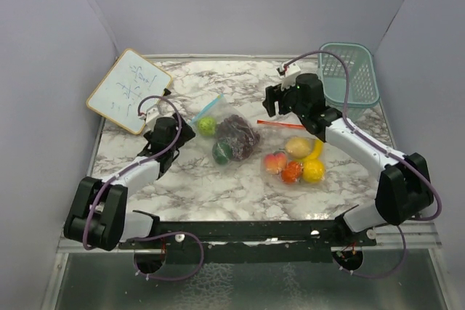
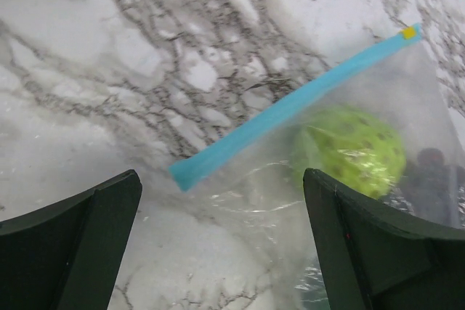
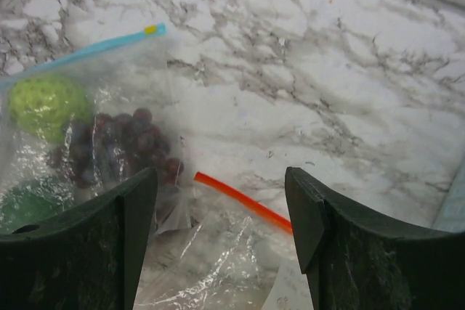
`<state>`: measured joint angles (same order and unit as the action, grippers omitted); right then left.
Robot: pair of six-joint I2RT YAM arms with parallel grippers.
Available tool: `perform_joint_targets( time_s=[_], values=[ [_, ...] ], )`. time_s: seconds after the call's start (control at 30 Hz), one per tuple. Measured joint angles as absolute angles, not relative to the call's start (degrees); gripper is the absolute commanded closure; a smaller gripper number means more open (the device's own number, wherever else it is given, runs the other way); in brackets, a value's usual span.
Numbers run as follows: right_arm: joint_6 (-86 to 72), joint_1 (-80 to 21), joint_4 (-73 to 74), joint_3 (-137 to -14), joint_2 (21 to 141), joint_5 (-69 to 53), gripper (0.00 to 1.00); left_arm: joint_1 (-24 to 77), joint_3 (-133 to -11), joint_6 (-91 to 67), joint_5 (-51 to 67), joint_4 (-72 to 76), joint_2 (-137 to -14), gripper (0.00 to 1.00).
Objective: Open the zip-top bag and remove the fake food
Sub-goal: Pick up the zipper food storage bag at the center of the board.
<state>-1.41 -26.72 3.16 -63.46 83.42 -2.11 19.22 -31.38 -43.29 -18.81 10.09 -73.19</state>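
Note:
My left gripper has its fingers open above the blue zip's bare end (image 1: 195, 120) (image 2: 186, 172) and should move down onto it, because the yellow slider is at the opposite end of the zip.
Two clear zip-top bags lie mid-table. The blue-zip bag (image 1: 221, 132) holds a light green ball (image 1: 207, 125), purple grapes (image 1: 238, 136) and a dark green ball (image 1: 221, 152). The red-zip bag (image 1: 294, 159) holds a lemon (image 1: 298, 147), banana (image 1: 315, 151), peach (image 1: 275, 162), tomato (image 1: 291, 172) and a yellow fruit (image 1: 313, 171). My left gripper (image 1: 186, 130) is open and empty, jaws straddling the blue zip's (image 2: 290, 107) end beside the green ball (image 2: 352, 149). My right gripper (image 1: 273, 104) is open and empty over the red zip strip (image 3: 243, 201), with the grapes (image 3: 120, 143) to its left.
A small whiteboard (image 1: 129, 90) leans at the back left corner. A teal plastic basket (image 1: 352, 74) stands at the back right, behind the right arm. Grey walls enclose the marble table (image 1: 218, 186) on three sides.

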Motion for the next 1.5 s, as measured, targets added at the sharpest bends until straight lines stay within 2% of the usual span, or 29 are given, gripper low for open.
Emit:
perform_joint_targets(
  time_s=[0.2,0.3,0.4,0.5,0.6,0.63,0.9,1.23,1.33,1.5],
  values=[
    [-4.69,-27.86,2.81,-57.17,84.90,-2.48,0.25,10.63,-21.43,-50.70,-10.33,23.59,-76.25,0.03],
    [-5.89,-28.45,1.85,-54.63,84.86,-2.66,0.26,9.52,-21.17,-52.95,-6.68,30.59,-79.83,0.12],
    [-6.68,-28.58,1.63,-52.66,84.82,-2.66,0.26,9.10,-20.84,-55.13,-4.01,37.08,-83.53,0.36],
    [-7.27,-28.60,1.65,-51.44,84.12,-2.61,0.27,9.06,-19.84,-57.47,-1.58,42.28,-86.85,0.70],
    [-7.51,-28.60,1.69,-50.92,83.05,-2.42,0.27,9.06,-18.87,-58.70,0.56,45.25,-87.99,0.97],
    [-7.64,-28.60,1.69,-50.92,82.78,-2.35,0.27,9.06,-18.79,-58.59,1.10,45.95,-87.99,1.00],
    [-8.73,-28.60,2.04,-50.13,79.55,-1.65,0.28,9.04,-21.23,-50.74,6.28,47.35,-83.53,1.00],
    [-8.75,-28.60,2.20,-49.21,76.36,-0.25,0.29,9.06,-43.88,-37.43,28.27,45.78,-82.00,1.00],
    [-8.75,-28.60,2.20,-47.86,74.78,-0.05,0.29,9.06,-43.53,-35.55,33.08,47.11,-80.42,1.00],
    [-8.88,-28.60,2.04,-46.37,71.68,0.80,0.32,9.06,-36.40,-34.79,36.05,49.60,-79.35,1.00]
  ],
)
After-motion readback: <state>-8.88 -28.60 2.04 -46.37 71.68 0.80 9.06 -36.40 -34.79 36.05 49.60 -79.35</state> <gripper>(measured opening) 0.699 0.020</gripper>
